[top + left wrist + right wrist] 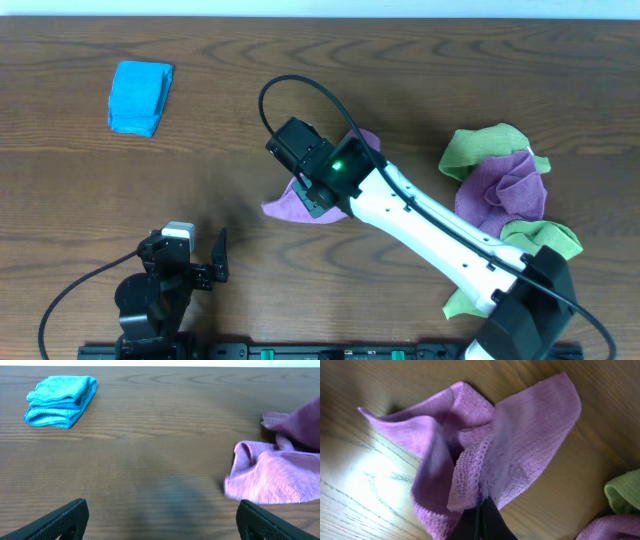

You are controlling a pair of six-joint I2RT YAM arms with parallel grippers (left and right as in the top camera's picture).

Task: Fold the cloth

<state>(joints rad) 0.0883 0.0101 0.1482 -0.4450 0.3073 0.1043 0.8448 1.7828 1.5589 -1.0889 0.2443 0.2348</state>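
The right gripper draws to the right in the overhead view next and releases the purple edge, as bare tabletop beside the heap lies that way from it.
A purple cloth (290, 205) lies crumpled in the middle of the table, partly hidden under my right arm. In the right wrist view my right gripper (481, 505) is shut on an edge of the purple cloth (520, 455) and the cloth hangs bunched around the fingertips. The cloth also shows at the right of the left wrist view (272, 477). My left gripper (160, 520) is open and empty, low at the table's near left edge (205, 262), apart from the cloth.
A folded blue cloth (140, 96) lies at the far left, also in the left wrist view (60, 400). A heap of green and purple cloths (505, 180) sits at the right, with a green cloth (545, 238) beside the right arm's base.
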